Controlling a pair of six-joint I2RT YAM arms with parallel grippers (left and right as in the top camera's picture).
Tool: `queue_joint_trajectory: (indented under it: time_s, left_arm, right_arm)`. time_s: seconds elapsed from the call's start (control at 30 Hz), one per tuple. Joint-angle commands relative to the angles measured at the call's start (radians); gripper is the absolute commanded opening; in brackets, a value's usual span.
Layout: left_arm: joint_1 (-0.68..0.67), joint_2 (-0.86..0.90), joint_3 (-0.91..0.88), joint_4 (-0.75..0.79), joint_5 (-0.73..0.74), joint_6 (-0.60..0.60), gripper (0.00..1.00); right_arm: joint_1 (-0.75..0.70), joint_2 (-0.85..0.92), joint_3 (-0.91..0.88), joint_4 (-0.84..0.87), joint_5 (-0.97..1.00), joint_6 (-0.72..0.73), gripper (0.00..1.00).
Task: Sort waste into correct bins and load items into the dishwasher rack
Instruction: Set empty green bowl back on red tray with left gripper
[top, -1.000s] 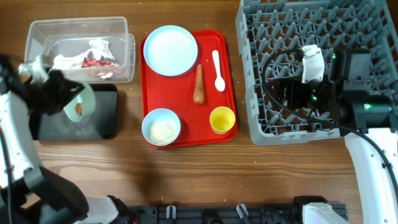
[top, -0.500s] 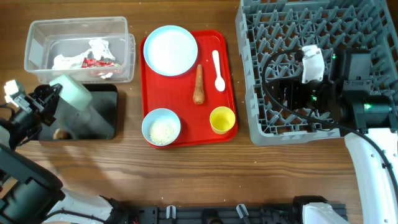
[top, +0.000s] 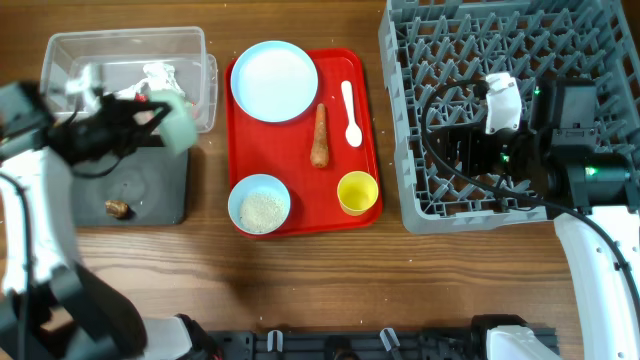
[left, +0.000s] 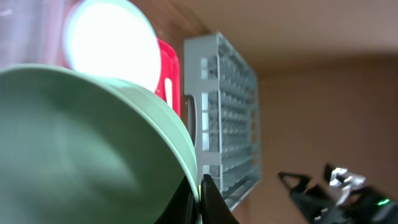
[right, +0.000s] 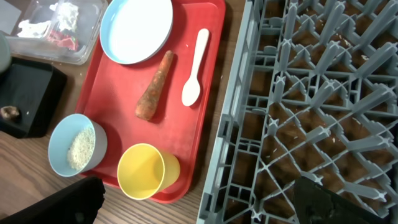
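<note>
My left gripper will next carry the empty green bowl over to the right in the overhead view, lower it and release it, because the tray is bare there between plate (top: 274, 80) and rice bowl.
My left gripper (top: 150, 117) is shut on the rim of an empty pale green bowl (top: 176, 124), held tilted above the edge between the clear tub (top: 190, 45) and the black tray (top: 160, 190). The left wrist view shows the rim pinched between my fingers (left: 200, 200). A brown food lump (top: 118, 208) lies on the black tray. The red wrapper (top: 152, 99) and white paper (top: 158, 72) lie in the tub. The plate (top: 274, 80), carrot (top: 319, 135), spoon (top: 350, 112), rice bowl (top: 259, 204) and yellow cup (top: 357, 192) sit on the red tray. My right gripper (right: 199, 208) is open and empty over the rack (top: 520, 40).
The red tray (top: 300, 222) lies between the bins and the rack. The rack's near left corner (right: 230, 155) stands close to the yellow cup (right: 146, 171). Bare wooden table runs along the front.
The left gripper tipped the bowl over the black tray and the brown lump dropped onto it. It then swung the bowl back and right. The right arm has not moved.
</note>
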Motion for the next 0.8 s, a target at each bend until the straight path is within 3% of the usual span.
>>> queue_joint_trajectory:
  time_s: [0.0,0.1,0.17,0.3,0.47,0.5,0.53,0.57,0.63,0.7,0.77]
  left_arm:
    - [-0.295,-0.122,0.051,0.060,-0.480,-0.106,0.04]
    - [-0.632,-0.090,0.051,0.111,-0.981,-0.105,0.04]
    - [-0.777,-0.023,0.051,0.129,-1.189,-0.105,0.04]
    - [-0.864,0.121,0.051,0.108,-1.252,-0.105,0.04]
    - [-0.867,0.299,0.051,0.097,-1.252,-0.105,0.04]
    - [-0.867,0.303,0.051,0.093,-1.252,-0.105,0.08]
    - [-0.867,0.305,0.051,0.089,-1.252,-0.105,0.21]
    - [-0.867,0.305,0.051,0.090,-1.252,-0.105,0.52]
    - [-0.867,0.299,0.057,0.103,-1.252,-0.105,0.78]
    - [-0.867,0.279,0.115,0.040,-1.250,-0.106,0.86]
    - [-0.874,0.252,0.202,-0.095,-1.251,-0.139,0.86]
  right_arm:
    - [-0.002,0.002,0.019,0.001,-0.001,0.010,1.00]
    - [-0.002,0.002,0.019,0.001,-0.001,0.029,1.00]
    - [-0.002,0.002,0.019,0.002,0.000,0.029,1.00]
    - [-0.002,0.002,0.019,0.002,0.000,0.029,1.00]
    - [-0.002,0.002,0.019,0.002,0.000,0.029,1.00]
    - [-0.002,0.002,0.019,0.002,0.000,0.029,1.00]
    - [-0.002,0.002,0.019,0.002,0.000,0.029,1.00]
    - [-0.002,0.002,0.019,0.002,0.000,0.029,1.00]
    - [-0.002,0.002,0.019,0.003,0.000,0.029,1.00]
    - [-0.002,0.002,0.019,0.003,0.000,0.029,1.00]
    - [-0.002,0.002,0.019,0.002,0.000,0.029,1.00]
